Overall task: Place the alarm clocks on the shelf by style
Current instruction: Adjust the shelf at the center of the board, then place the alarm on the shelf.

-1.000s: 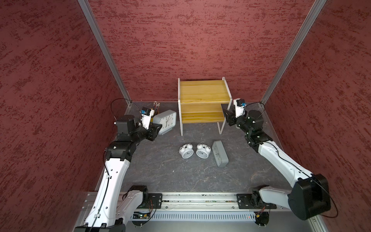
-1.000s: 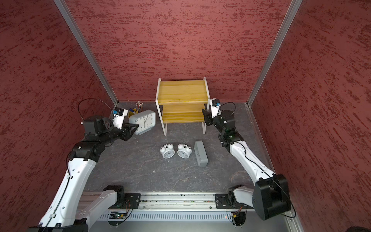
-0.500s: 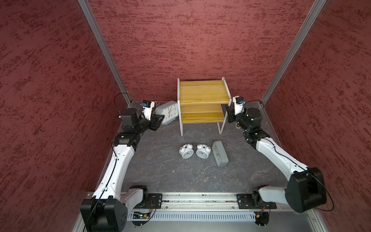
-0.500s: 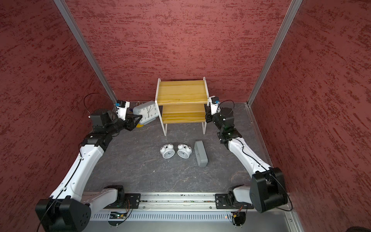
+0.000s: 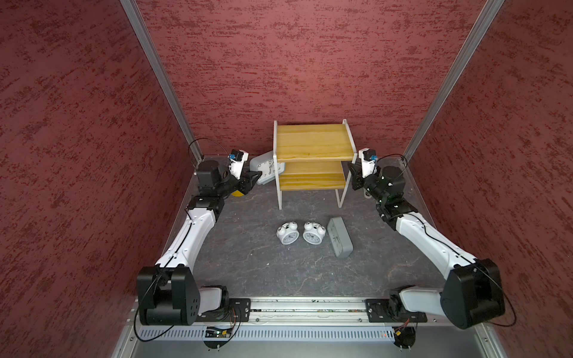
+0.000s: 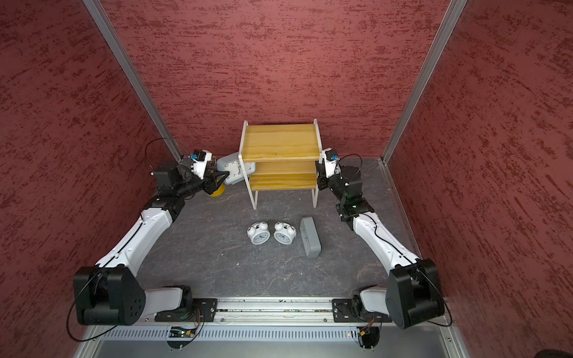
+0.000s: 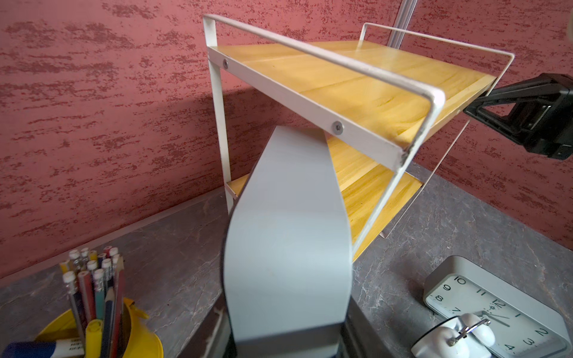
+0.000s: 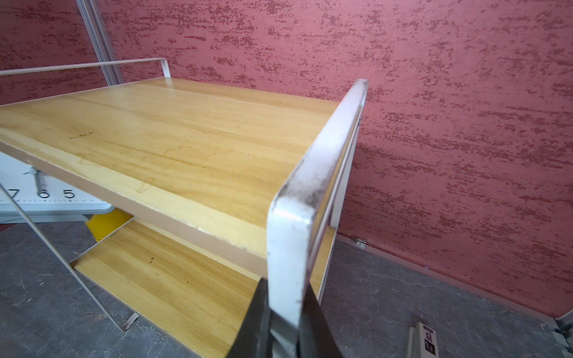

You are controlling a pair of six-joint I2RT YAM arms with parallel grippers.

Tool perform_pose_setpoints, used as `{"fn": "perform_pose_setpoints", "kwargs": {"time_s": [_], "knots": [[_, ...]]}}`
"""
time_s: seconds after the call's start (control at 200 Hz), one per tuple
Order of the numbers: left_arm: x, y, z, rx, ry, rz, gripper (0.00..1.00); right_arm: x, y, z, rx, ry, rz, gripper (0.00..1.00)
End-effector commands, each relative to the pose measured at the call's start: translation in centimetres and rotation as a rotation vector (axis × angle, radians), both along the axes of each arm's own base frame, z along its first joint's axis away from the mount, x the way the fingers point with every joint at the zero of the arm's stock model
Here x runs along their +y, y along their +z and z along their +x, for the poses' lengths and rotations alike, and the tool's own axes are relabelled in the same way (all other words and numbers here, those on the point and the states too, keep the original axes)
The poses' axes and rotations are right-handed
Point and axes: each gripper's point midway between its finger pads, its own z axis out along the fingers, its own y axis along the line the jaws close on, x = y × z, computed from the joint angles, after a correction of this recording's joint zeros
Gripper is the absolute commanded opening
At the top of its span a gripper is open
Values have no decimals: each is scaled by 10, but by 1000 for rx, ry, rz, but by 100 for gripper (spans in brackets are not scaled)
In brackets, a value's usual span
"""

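The grey alarm clock's end already pokes inside the shelf, so my left gripper will next ease the clock through the shelf's open side and down onto the bare lower board (image 5: 296, 173) (image 7: 353, 173) to release it.
The shelf (image 5: 313, 142) (image 6: 280, 141) stands at the back with both yellowish boards bare. My left gripper (image 5: 252, 178) (image 7: 286, 334) is shut on a grey rectangular alarm clock (image 5: 266, 165) (image 7: 288, 232), held off the table with its far end already inside the shelf through the open left side; its dial (image 8: 46, 192) shows past the shelf's frame. My right gripper (image 5: 353, 173) (image 8: 285, 325) is shut on the shelf's white frame (image 8: 313, 192) at its right front corner. Two white twin-bell alarm clocks (image 5: 287, 233) (image 5: 313, 232) lie on the table in front of the shelf. A second grey alarm clock (image 5: 339, 237) (image 7: 496, 313) rests beside them.
A yellow bucket of pencils (image 7: 139, 334) (image 6: 215, 192) stands left of the shelf, under my left wrist. Red walls close in on three sides, with metal posts (image 5: 161, 77) at the back corners. The arms' rail (image 5: 310, 310) runs along the front edge.
My left arm stretched out and carried the grey clock back and right to the shelf's left frame. My right gripper moved onto the shelf's right frame and closed on it.
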Motion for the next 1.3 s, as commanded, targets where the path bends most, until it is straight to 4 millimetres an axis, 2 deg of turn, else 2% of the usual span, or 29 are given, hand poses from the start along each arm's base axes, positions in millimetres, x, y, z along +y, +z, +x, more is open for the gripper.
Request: {"fn": "perform_pose_setpoints", "kwargs": {"time_s": [0.0, 0.271, 0.566, 0.777, 0.902, 1.082, 1.293], "knots": [[-15, 30, 7, -157, -88, 23, 13, 12, 3, -13, -13, 81, -27, 10], [-34, 17, 26, -202, -164, 38, 13, 18, 0, -19, 13, 126, -31, 10], [-52, 4, 45, -225, -262, 20, 14, 15, -3, -21, 29, 114, -39, 11], [-73, -13, 49, -198, -323, 4, 15, 16, -2, -22, 33, 118, -42, 12], [-78, -23, 52, -171, -342, -11, 16, 15, -2, -22, 34, 114, -48, 13], [-75, -37, 59, -156, -313, -6, 29, 14, -1, -23, 31, 113, -53, 13], [-69, -46, 64, -143, -264, 10, 60, 14, -3, -23, 34, 113, -54, 14]]}}
